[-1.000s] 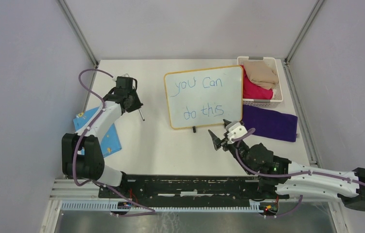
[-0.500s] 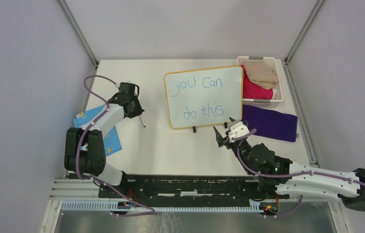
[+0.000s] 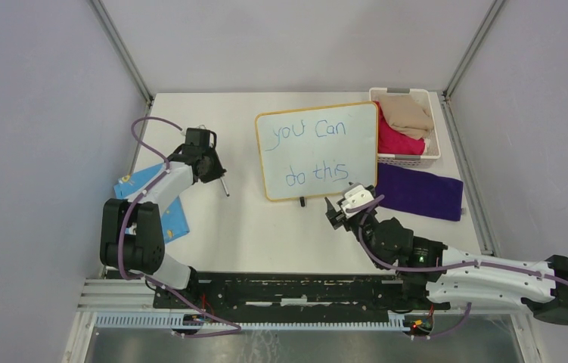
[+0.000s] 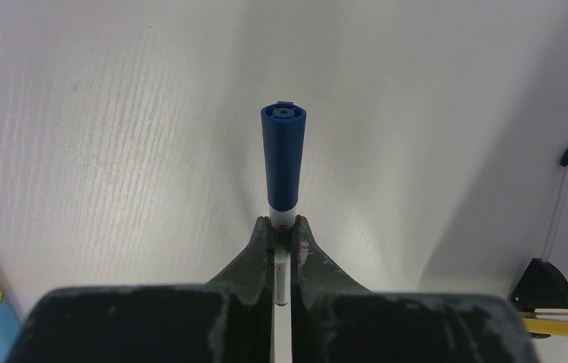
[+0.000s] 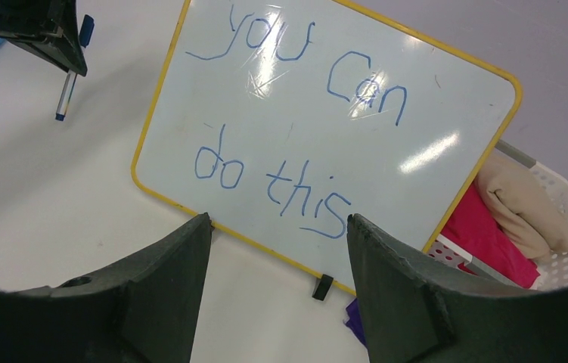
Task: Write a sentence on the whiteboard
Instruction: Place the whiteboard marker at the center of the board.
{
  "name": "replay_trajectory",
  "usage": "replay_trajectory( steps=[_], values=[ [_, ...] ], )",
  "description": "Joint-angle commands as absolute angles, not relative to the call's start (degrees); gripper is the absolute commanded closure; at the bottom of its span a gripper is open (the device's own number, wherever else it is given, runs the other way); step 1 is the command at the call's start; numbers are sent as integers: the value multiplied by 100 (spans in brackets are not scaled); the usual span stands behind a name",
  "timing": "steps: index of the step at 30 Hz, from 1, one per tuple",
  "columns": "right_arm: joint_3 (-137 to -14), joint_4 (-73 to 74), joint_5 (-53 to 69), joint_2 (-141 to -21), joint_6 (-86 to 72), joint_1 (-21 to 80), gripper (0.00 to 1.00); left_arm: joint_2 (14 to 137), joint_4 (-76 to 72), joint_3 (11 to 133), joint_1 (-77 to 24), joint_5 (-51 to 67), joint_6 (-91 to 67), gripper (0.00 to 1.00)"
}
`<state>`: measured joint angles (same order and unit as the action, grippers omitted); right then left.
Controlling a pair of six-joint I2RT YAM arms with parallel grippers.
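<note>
The left gripper lowers the capped marker onto the table beside the whiteboard (image 3: pixel 318 155) next.
The whiteboard (image 3: pixel 318 155) stands tilted at the table's back middle, with a yellow frame and black feet. The sentence (image 3: pixel 317 175) reads "you Can do this" in blue, on two lines. My left gripper (image 3: pixel 215 171) hangs over the table left of the board, shut on a blue-capped white marker (image 4: pixel 284 159), which sticks out between the jaws of the left gripper (image 4: pixel 284 227). My right gripper (image 3: pixel 339 209) stands open just in front of the board's lower edge. In its wrist view, the right gripper (image 5: pixel 278 221) frames the whiteboard (image 5: pixel 386 174) and the sentence (image 5: pixel 307 204), nothing between the jaws.
A white basket (image 3: pixel 409 92) with beige and red cloths sits right of the board. A purple cloth (image 3: pixel 420 193) lies in front of it. A blue patterned cloth (image 3: pixel 173 218) lies at the left edge under the left arm.
The right gripper has moved left and closer to the board's lower edge, still open. The left arm folded slightly a second ago and has since moved down a little with the marker.
</note>
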<state>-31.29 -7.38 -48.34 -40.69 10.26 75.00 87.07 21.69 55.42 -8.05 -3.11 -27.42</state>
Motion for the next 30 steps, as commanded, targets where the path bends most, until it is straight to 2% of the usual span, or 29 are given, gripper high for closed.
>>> replay_trajectory(
  steps=[1,8,16,30],
  values=[
    [-3529,-519,-4999,-4163,826,7534,29,8750,1970,5621,-847,-115,-2786,98],
    [-3615,-351,-4915,-4363,734,7432,29,8973,2240,5843,-1182,-175,-2489,98],
    [-3694,-17,-4014,-4599,155,6847,29,9372,2301,5964,-1264,35,-2402,98],
    [-3327,-18,-4098,-4561,-448,6320,30,9864,2381,6194,-1423,57,-2294,89]
  ],
)
